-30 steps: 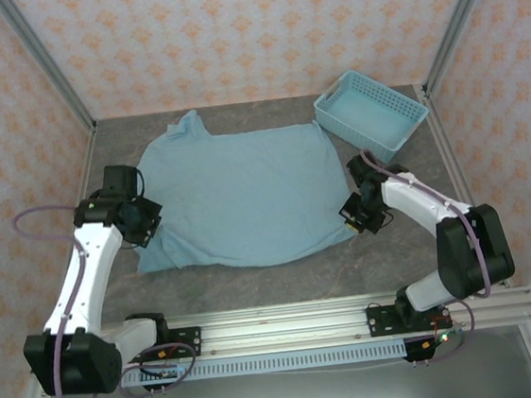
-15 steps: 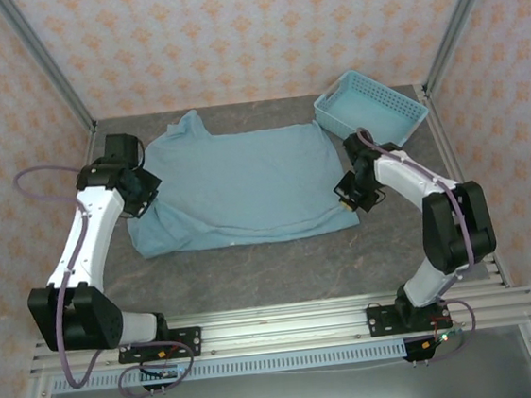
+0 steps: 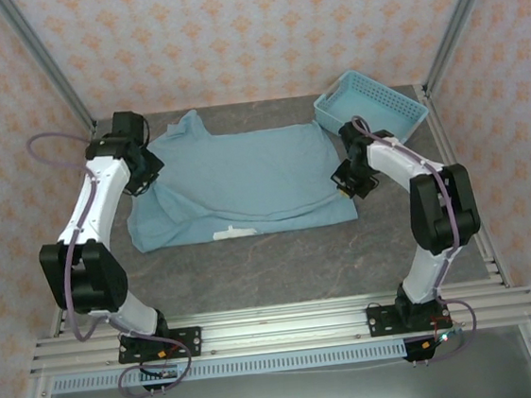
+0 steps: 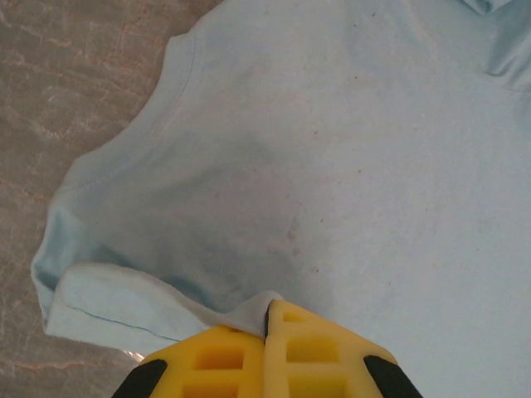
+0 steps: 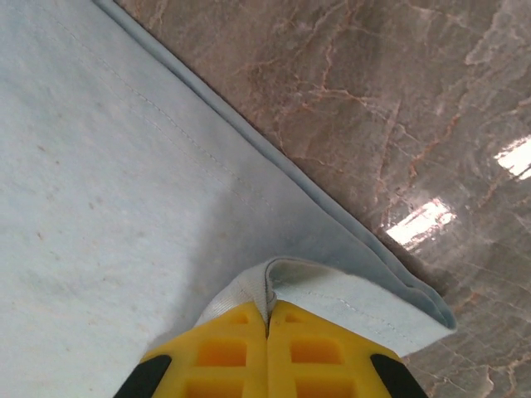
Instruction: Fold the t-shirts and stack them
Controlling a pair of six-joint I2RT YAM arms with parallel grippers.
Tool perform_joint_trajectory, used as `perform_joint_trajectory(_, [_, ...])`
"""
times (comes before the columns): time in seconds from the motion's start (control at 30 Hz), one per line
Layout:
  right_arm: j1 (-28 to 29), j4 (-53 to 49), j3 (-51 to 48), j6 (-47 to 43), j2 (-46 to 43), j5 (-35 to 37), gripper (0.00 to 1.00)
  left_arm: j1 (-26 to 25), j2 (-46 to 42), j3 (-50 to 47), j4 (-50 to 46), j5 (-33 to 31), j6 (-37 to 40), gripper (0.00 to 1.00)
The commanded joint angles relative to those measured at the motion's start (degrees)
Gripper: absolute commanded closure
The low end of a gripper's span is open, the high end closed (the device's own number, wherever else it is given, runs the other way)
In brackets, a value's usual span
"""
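Note:
My right gripper carries the t-shirt's hem a little outward and down next, before releasing it, since flat cloth lies just below the gripper's fingers.
A light blue t-shirt (image 3: 244, 177) lies spread on the grey table (image 3: 282, 264), its near part doubled back over itself, with part of a white print (image 3: 234, 231) showing at the near fold. My left gripper (image 3: 139, 171) sits over the shirt's left edge and is shut on a pinch of the cloth (image 4: 249, 311). My right gripper (image 3: 347, 179) sits at the shirt's right edge, shut on the hem (image 5: 332, 298). In the left wrist view the yellow fingers (image 4: 315, 348) are pressed together over the shirt's (image 4: 332, 149) surface. In the right wrist view the gripper (image 5: 267, 308) holds the hem folded over the shirt (image 5: 99, 166).
A light blue perforated basket (image 3: 370, 112) stands at the back right corner, just beyond the right arm. Patterned walls and metal posts close in the table on three sides. Bare table shows between the shirt's near fold and the arms' rail (image 3: 279, 331).
Both arms have swung away from the near edge toward the back, carrying the shirt's near hem over it. The shirt now covers less of the table front to back.

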Motion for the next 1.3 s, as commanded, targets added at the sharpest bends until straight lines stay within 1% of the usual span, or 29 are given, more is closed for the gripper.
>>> perform_joint_trajectory(0.0, [-0.3,-0.3,2.5,0.9,2.0,2.5,1.00,-0.4,1.9,2.3,0.1,-3.1,3.8,1.00])
perform_joint_trajectory(0.17, [-0.3,-0.5,3.7,1.5,3.5,4.4,1.00,-0.4,3.9,3.4,0.6,-4.4,5.1,1.00])
perform_joint_trajectory(0.37, [-0.3,-0.5,4.1,2.5,3.9,6.2,1.00,-0.4,6.2,7.1,0.1,-6.6,6.5,1.00])
perform_joint_trajectory(0.7, [-0.3,-0.1,5.0,3.0,5.5,5.7,1.00,-0.4,11.1,11.6,1.8,-3.4,9.4,1.00])
perform_joint_trajectory(0.77, [-0.3,0.2,5.0,3.1,5.6,5.6,1.00,-0.4,12.2,12.4,1.6,-2.9,11.2,1.00])
perform_joint_trajectory(1.07, [-0.3,0.6,5.5,3.0,7.1,5.5,1.00,-0.4,16.1,14.6,0.1,-5.0,13.1,1.00])
perform_joint_trajectory(1.27, [-0.3,0.4,6.2,3.0,7.8,6.4,1.00,-0.4,18.8,16.2,0.0,-5.2,14.0,1.00])
